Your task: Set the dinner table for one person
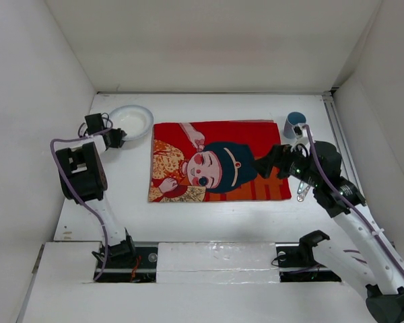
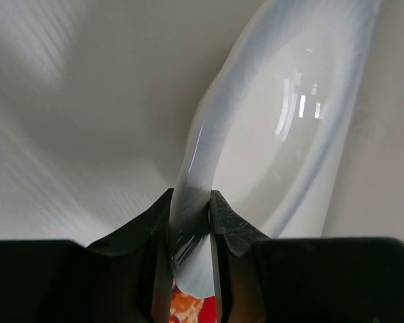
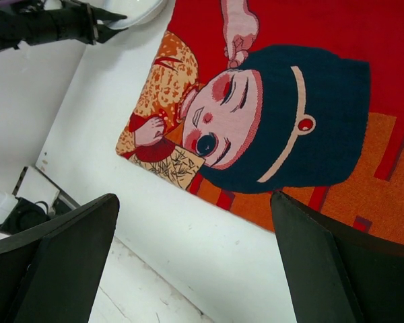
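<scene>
I need to lift the plate [image 1: 131, 122] across to the right of my left gripper in the top view, because the cloth's middle [image 1: 220, 159] is there. I should lower it onto that spot and then release it.
A white plate [image 1: 131, 122] sits at the far left of the white dinner table [image 1: 215, 212], just left of the red cartoon-face cloth [image 1: 219, 161]. My left gripper [image 1: 114, 138] is shut on the plate's near rim [image 2: 188, 222], one finger on each side. The plate fills only part of the left wrist view [image 2: 276, 134]. My right gripper [image 1: 269, 161] is open and empty, hovering over the cloth's right end; in its wrist view the cloth [image 3: 276, 114] lies below the spread fingers [image 3: 67, 249]. A blue cup [image 1: 295, 124] stands right of the cloth's far corner.
Metal cutlery [image 1: 301, 191] lies on the table right of the cloth, partly hidden under my right arm. White walls close in the table on the left, far and right sides. The left arm shows in the right wrist view [image 3: 47, 23].
</scene>
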Tool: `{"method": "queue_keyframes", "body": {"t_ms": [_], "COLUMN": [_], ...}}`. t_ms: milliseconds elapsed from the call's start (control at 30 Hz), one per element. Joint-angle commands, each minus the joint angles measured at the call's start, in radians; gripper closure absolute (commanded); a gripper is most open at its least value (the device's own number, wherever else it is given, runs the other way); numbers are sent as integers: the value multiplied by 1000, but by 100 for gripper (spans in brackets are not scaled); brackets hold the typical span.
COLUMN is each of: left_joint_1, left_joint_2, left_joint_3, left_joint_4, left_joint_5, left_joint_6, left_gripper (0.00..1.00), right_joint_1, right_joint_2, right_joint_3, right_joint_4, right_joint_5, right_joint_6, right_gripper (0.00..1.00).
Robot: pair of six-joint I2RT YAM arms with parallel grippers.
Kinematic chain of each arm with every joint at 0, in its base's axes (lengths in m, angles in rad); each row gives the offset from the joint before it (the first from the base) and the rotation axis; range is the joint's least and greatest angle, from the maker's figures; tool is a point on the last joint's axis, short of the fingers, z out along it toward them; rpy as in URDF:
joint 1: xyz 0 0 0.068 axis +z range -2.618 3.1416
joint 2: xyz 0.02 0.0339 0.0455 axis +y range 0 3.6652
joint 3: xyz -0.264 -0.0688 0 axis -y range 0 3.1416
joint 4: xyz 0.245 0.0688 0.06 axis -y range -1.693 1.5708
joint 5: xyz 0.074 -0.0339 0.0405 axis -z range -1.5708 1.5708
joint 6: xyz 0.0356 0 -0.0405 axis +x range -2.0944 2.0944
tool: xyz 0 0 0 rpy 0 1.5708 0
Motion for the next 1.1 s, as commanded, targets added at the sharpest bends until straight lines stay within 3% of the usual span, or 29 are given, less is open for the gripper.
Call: {"method": "queue_keyframes", "body": {"t_ms": [0, 167, 433, 600, 733, 867, 1067], "left_joint_1": [-8, -8, -31, -151, -325, -473, -538], "left_joint_2": [-189, -340, -504, -579, -578, -526, -435], "left_joint_3": [20, 68, 36, -100, -232, -243, -292], "left_joint_4": [-36, -80, -14, 212, 418, 453, 637], "left_joint_5": [-32, -68, 93, 306, 449, 460, 538], "left_joint_6": [27, 61, 96, 85, 65, 107, 65], "left_gripper": [100, 100, 100, 100, 100, 100, 100], "right_joint_1": [-4, -4, -4, -4, -4, -4, -13], "right_joint_2": [-26, -57, -57, -86, -98, -124, -164], "right_joint_3": [21, 21, 21, 2, 11, 37, 74], "right_joint_4": [0, -20, -31, -40, -41, -84, -126], "right_joint_5": [4, 32, 41, 76, 97, 117, 127], "right_joint_6": [10, 10, 10, 10, 10, 10, 10], "right_gripper": [0, 0, 0, 0, 0, 0, 0]}}
